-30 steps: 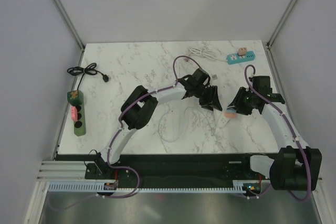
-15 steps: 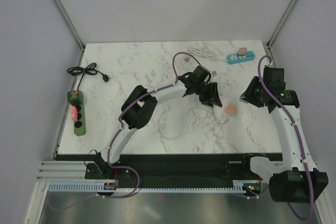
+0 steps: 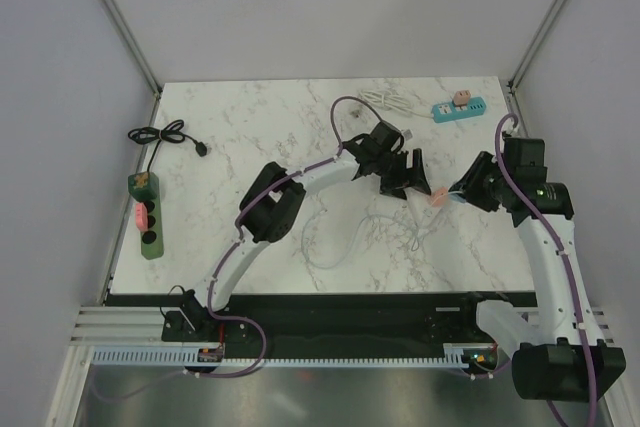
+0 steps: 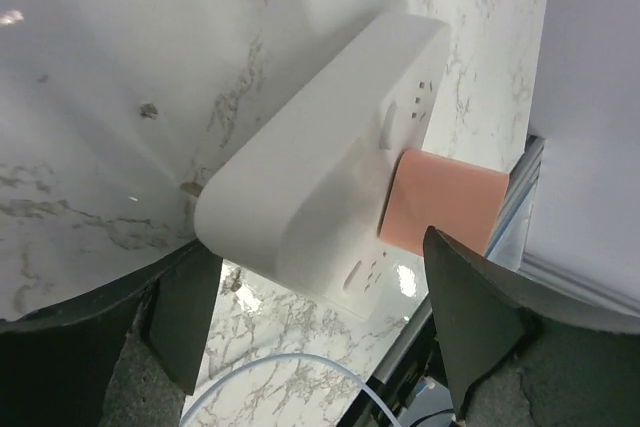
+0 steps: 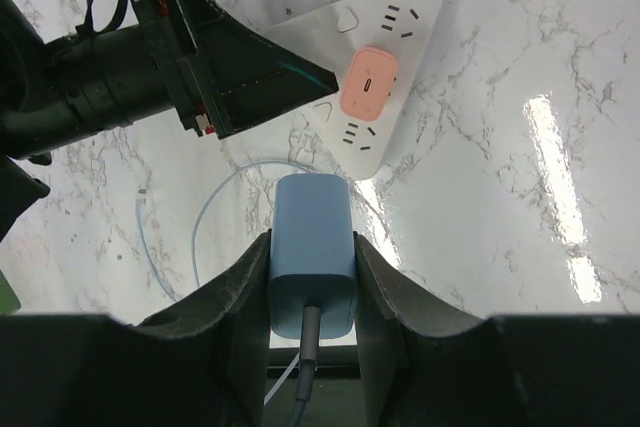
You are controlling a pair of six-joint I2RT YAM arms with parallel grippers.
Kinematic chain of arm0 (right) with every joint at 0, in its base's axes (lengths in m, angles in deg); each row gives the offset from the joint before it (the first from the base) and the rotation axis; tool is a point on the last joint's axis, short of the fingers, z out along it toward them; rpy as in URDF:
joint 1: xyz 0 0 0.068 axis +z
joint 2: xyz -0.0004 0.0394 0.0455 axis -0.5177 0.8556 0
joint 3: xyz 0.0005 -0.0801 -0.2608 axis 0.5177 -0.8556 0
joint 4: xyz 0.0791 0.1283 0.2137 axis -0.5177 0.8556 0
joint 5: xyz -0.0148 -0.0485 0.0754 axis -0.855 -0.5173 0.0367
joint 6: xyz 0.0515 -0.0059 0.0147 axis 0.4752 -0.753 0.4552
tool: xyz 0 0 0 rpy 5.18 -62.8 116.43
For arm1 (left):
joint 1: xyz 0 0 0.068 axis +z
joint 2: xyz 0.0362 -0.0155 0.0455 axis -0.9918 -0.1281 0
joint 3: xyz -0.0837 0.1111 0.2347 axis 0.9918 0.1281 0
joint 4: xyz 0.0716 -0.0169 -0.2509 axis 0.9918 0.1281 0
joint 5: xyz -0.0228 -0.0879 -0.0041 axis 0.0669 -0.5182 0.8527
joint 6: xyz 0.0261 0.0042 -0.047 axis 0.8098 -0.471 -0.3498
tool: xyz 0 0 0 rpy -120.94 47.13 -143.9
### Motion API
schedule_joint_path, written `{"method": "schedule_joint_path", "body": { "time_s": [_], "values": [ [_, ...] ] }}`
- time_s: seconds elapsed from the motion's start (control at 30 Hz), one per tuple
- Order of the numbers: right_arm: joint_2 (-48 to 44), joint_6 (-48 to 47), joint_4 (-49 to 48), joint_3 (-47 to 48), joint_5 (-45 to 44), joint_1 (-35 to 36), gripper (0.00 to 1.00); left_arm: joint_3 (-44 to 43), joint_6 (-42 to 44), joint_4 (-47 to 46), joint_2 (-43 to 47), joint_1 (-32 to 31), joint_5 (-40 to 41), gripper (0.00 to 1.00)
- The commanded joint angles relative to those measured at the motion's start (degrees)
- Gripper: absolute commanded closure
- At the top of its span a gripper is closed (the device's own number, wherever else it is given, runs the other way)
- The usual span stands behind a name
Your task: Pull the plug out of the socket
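The blue plug [image 5: 310, 247] is off the socket, so my right gripper needs to bring it to the left in the top view and down next, and release it beside the thin cable's end.
A white triangular socket [image 5: 385, 67] lies on the marble table with a pink plug [image 5: 368, 84] still in it. It also shows in the left wrist view [image 4: 320, 187], as does the pink plug [image 4: 445, 202]. My right gripper [image 5: 310, 257] is shut on a blue plug [image 5: 310, 247] with a grey cord, held off the socket and above the table. In the top view the right gripper [image 3: 468, 190] is just right of the pink plug [image 3: 438, 198]. My left gripper [image 4: 320, 327] is open, its fingers on either side of the socket's near end; it also shows in the top view [image 3: 418, 177].
A green power strip [image 3: 148, 217] with plugs stands at the left edge, with a black cable [image 3: 165, 135] behind it. A blue power strip [image 3: 458, 107] and a white cord [image 3: 385, 100] lie at the back. A thin white cable [image 3: 340, 232] loops on the table's middle.
My right gripper left the socket and rose with the blue plug in it. My left gripper opened and let go of the socket.
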Motion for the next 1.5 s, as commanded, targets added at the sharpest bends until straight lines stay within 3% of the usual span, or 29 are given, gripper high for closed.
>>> {"method": "schedule_joint_path", "body": {
  "time_s": [0.0,0.33,0.6,0.83,1.0,1.07,1.13,1.33,1.47],
  "values": [
    [-1.5,0.4,0.2,-1.0,2.1,-0.1,1.0,-2.4,1.7,3.1,0.7,1.2,3.3,0.13],
    [-2.1,1.8,-5.3,-4.2,5.4,3.3,1.0,8.0,4.8,5.1,17.0,6.9,7.3,0.11],
    [2.0,11.5,-14.9,-6.7,-1.5,19.1,1.0,18.2,6.6,6.4,34.8,11.4,11.9,0.1],
    [12.6,20.3,-24.6,-4.6,-9.4,35.8,1.0,22.6,9.2,13.9,50.3,18.6,15.3,0.1],
    [20.5,27.8,-34.5,-1.8,-12.4,41.9,1.0,26.2,10.2,14.2,60.3,19.3,16.6,0.09],
    [26.2,30.2,-38.4,-0.3,-14.7,45.0,1.0,27.5,9.5,14.5,63.6,19.7,16.5,0.0],
    [28.8,30.6,-40.4,1.3,-18.2,49.3,1.0,28.0,9.4,14.7,66.0,20.3,15.6,0.0],
    [39.3,32.5,-47.8,3.3,-23.8,54.1,1.0,31.7,9.5,14.9,69.1,21.0,10.0,0.0],
    [41.7,28.5,-64.0,-0.9,-23.3,54.5,0.98,36.0,11.3,14.0,70.2,21.0,7.5,0.0]
  ]
}}
